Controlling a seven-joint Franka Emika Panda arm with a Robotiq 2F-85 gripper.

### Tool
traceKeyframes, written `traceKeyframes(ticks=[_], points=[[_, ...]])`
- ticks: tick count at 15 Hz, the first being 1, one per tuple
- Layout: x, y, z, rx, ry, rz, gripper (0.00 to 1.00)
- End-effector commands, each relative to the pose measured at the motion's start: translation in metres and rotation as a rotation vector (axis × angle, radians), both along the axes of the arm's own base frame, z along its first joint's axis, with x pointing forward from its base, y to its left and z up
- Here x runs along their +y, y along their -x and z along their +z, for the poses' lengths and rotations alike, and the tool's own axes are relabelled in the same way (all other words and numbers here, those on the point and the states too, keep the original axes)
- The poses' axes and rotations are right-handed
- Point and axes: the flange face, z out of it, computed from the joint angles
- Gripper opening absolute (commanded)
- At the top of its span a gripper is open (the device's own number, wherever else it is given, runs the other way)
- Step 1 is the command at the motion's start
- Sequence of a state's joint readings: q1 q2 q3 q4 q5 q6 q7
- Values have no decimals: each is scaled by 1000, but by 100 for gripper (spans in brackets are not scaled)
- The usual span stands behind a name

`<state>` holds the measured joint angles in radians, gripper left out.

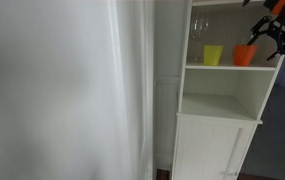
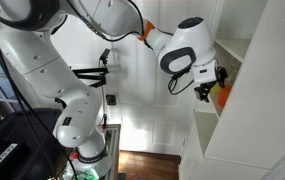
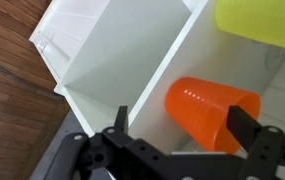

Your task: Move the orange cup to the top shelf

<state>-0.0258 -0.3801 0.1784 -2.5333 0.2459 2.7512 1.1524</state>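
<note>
The orange cup's opening already has one of my fingers over it, so my gripper will go down onto the cup's near rim, one finger into the opening and one outside.
The orange cup (image 1: pixel 244 55) stands on the middle shelf of a white cabinet (image 1: pixel 222 100), to the right of a yellow-green cup (image 1: pixel 213 55). In the wrist view the orange cup (image 3: pixel 210 112) sits between my gripper's fingers (image 3: pixel 182 122). One finger is close to its rim and the other is well apart from it. The gripper (image 1: pixel 272 35) is open and reaches in at the cup from the cabinet's open side. It also shows in an exterior view (image 2: pixel 210 88), with the orange cup (image 2: pixel 223 95) just beyond it.
Clear glasses (image 1: pixel 202 25) stand on the same shelf, behind the cups. The yellow-green cup (image 3: pixel 262 20) is close beside the orange one. An empty compartment (image 1: pixel 217 105) lies below, above closed doors (image 1: pixel 212 150). A white wall (image 1: pixel 62 90) and a wooden floor (image 3: pixel 12 100) are nearby.
</note>
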Motion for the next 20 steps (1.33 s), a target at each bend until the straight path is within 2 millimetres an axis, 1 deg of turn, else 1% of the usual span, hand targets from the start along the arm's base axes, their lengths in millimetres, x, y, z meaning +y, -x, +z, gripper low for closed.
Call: traceKeyframes(ticks=[1,4,7,10,16,17,18,20], points=[[-4,-10,2,-8,-37,-38,100],[-7,-10,7,-46,-61,-52,100],[-8,-12,8,-61,-78,-61,100],[-4,-15,2,-27,-87,-64,100],[-5,-22,-13,30,-95,-86,100],[-4,-23,-15,36,-95,-88,93],[-5,-23,-15,41,-94,-86,74],[-5,-20,-14,48,-83,-69,59]])
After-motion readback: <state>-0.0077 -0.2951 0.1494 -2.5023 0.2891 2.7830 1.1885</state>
